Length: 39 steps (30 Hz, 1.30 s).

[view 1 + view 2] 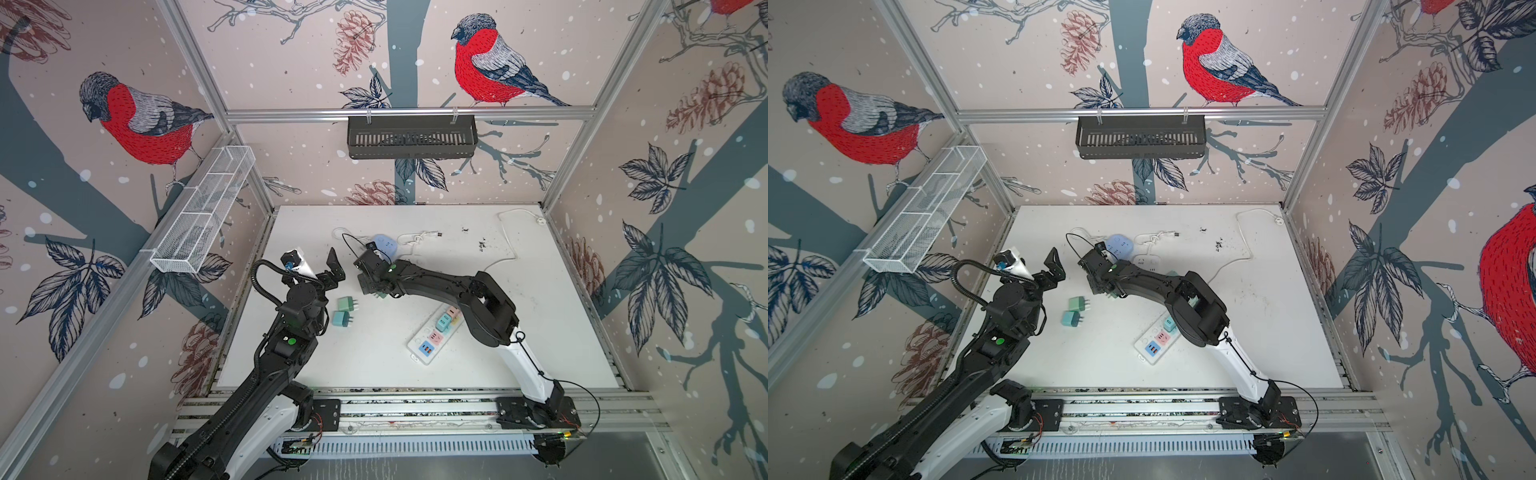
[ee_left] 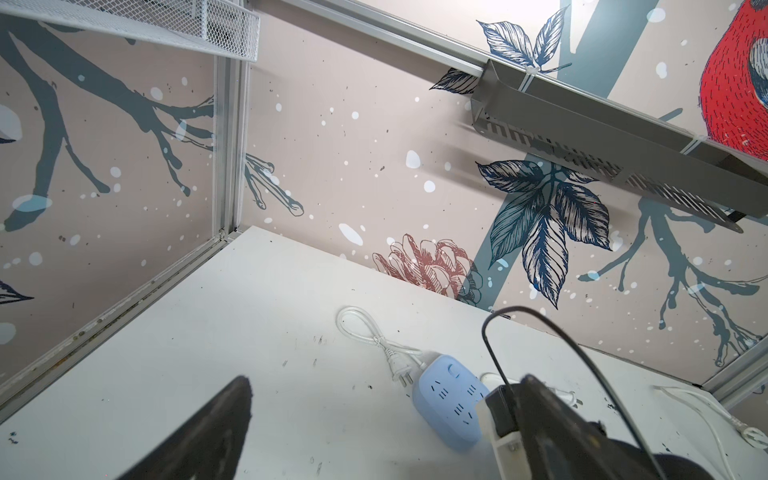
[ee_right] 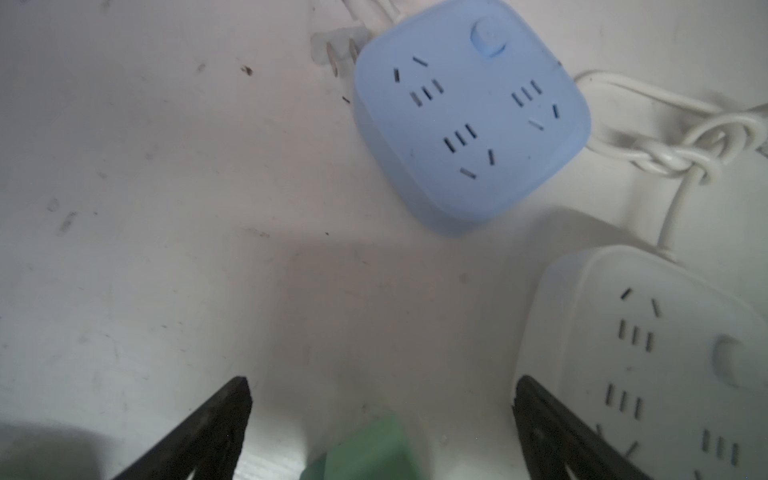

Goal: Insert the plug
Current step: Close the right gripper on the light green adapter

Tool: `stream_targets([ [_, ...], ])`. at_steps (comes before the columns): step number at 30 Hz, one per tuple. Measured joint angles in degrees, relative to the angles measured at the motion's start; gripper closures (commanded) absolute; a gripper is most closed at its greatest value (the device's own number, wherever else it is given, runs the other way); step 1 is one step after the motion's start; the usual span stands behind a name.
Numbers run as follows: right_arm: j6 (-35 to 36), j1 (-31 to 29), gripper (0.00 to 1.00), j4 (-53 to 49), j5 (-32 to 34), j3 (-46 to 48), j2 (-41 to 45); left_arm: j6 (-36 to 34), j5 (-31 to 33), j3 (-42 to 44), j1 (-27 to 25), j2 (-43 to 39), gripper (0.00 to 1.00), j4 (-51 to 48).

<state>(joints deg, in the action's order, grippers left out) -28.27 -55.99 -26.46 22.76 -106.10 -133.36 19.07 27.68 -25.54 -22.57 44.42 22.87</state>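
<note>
The robot's right gripper will move back and down next with its fingers spread, to close around the green plug's body [image 1: 380,295] [image 3: 371,451], because the plug is closer to the robot's base than the ends of the fingers are.
A green plug [image 3: 365,449] lies low between the wide-apart fingers of my right gripper [image 3: 380,386], touching neither finger. In a top view its prongs [image 1: 380,296] stick out from under that gripper [image 1: 365,279]. Just beyond the fingertips lie a blue socket block [image 3: 469,112] and a white socket block [image 3: 648,365]. My left gripper [image 1: 337,269] hangs open and empty over bare table to the left, facing the blue block [image 2: 451,405]. Two loose plugs, one green [image 1: 345,303] and one teal [image 1: 343,319], lie beside the left arm.
A long white power strip [image 1: 417,353] with coloured sockets and one teal plug in it lies under the right arm's elbow. White cords [image 1: 509,249] trail toward the back right corner. A wire basket [image 1: 199,216] and a black tray [image 1: 411,137] hang on the walls.
</note>
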Motion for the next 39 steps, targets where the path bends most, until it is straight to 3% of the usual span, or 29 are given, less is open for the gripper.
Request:
stream_targets([
  [18, -1.5, -1.2, 0.06, -0.4, 0.9, 13.9, 8.8, 0.0, -0.2, 0.0, 0.1, -0.2, 0.02, 0.0],
  [26, -3.0, -0.2, 0.32, 1.3, -3.4, 17.1, 10.4, 0.0, -0.5, 0.6, 0.1, -0.6, 0.02, 0.0],
  [33, -3.1, 0.2, 0.33, 2.9, -6.2, 16.0, 8.0, 0.0, -0.5, 0.8, 0.1, -1.0, 0.02, 0.0],
  [39, -3.2, 0.8, 0.46, 4.1, -6.8, 15.0, 6.9, 0.0, -0.6, 0.8, 0.1, -0.9, 0.02, 0.0],
])
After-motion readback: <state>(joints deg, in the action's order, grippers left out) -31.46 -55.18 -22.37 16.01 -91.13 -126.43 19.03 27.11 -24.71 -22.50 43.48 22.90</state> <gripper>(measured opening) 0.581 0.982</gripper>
